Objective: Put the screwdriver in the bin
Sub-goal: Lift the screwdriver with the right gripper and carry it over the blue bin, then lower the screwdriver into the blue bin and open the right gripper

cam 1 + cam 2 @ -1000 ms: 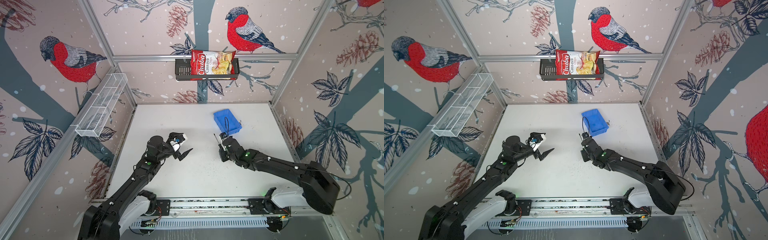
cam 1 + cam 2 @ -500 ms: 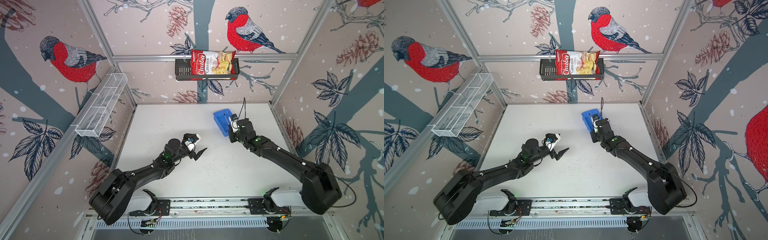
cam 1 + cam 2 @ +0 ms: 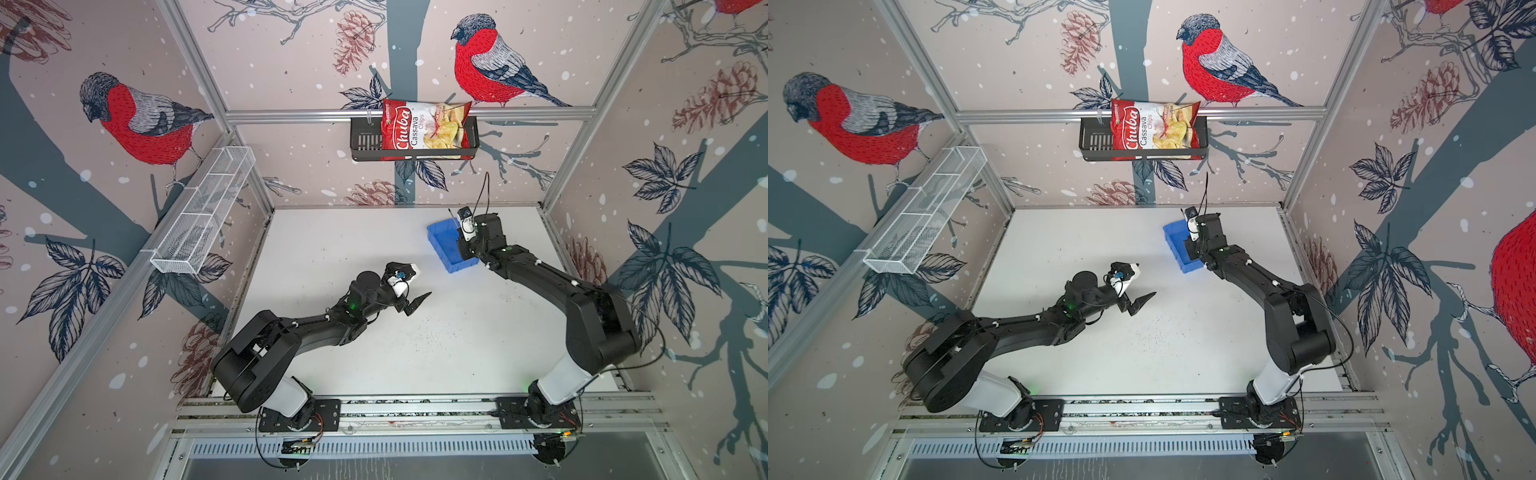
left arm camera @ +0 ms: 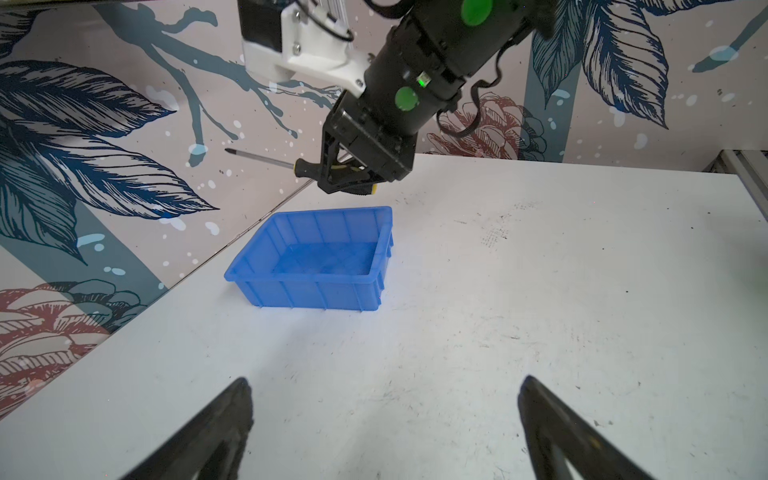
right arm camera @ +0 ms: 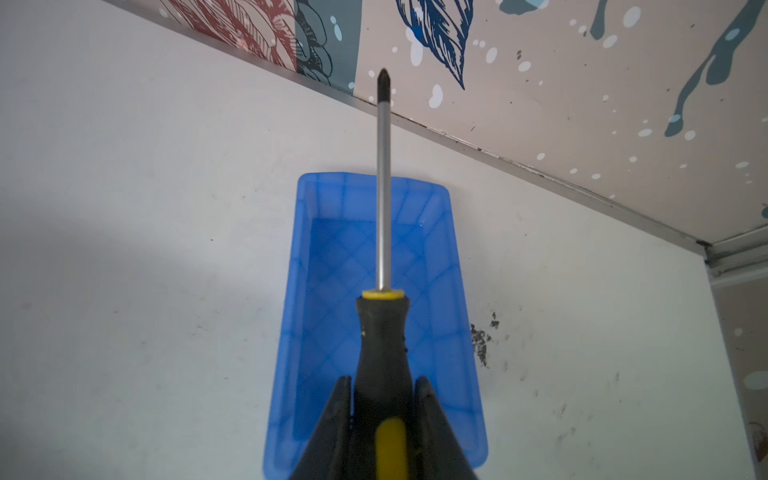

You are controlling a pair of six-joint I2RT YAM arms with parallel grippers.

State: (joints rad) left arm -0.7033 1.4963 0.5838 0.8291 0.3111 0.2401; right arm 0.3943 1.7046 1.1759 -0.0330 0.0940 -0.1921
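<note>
The right gripper moves down toward the bin's bare bottom next and releases the screwdriver's black handle there, since the screwdriver's stem already lines up with the bin's length.
My right gripper (image 5: 382,379) is shut on the black handle of the screwdriver (image 5: 382,332). It holds the screwdriver in the air above the blue bin (image 5: 453,266). In the right wrist view the thin shaft runs along the bin's length and its tip passes the far rim. The left wrist view shows the screwdriver (image 4: 266,158) held nearly level above the bin (image 4: 316,291), whose inside is bare. In both top views the bin (image 3: 442,243) (image 3: 1177,243) sits at the back right of the table. My left gripper (image 4: 385,381) is open with nothing in it, near the table's middle (image 3: 417,301).
A black rack holding a chips bag (image 3: 424,131) hangs on the back wall. A white wire-mesh basket (image 3: 203,212) is fixed to the left wall. The back wall stands close behind the bin. The arms' base rail (image 3: 415,409) runs along the front edge.
My right arm has carried the screwdriver from the middle of the table back and to the right, over the bin. My left arm has stretched out and moved right, jaws still open.
</note>
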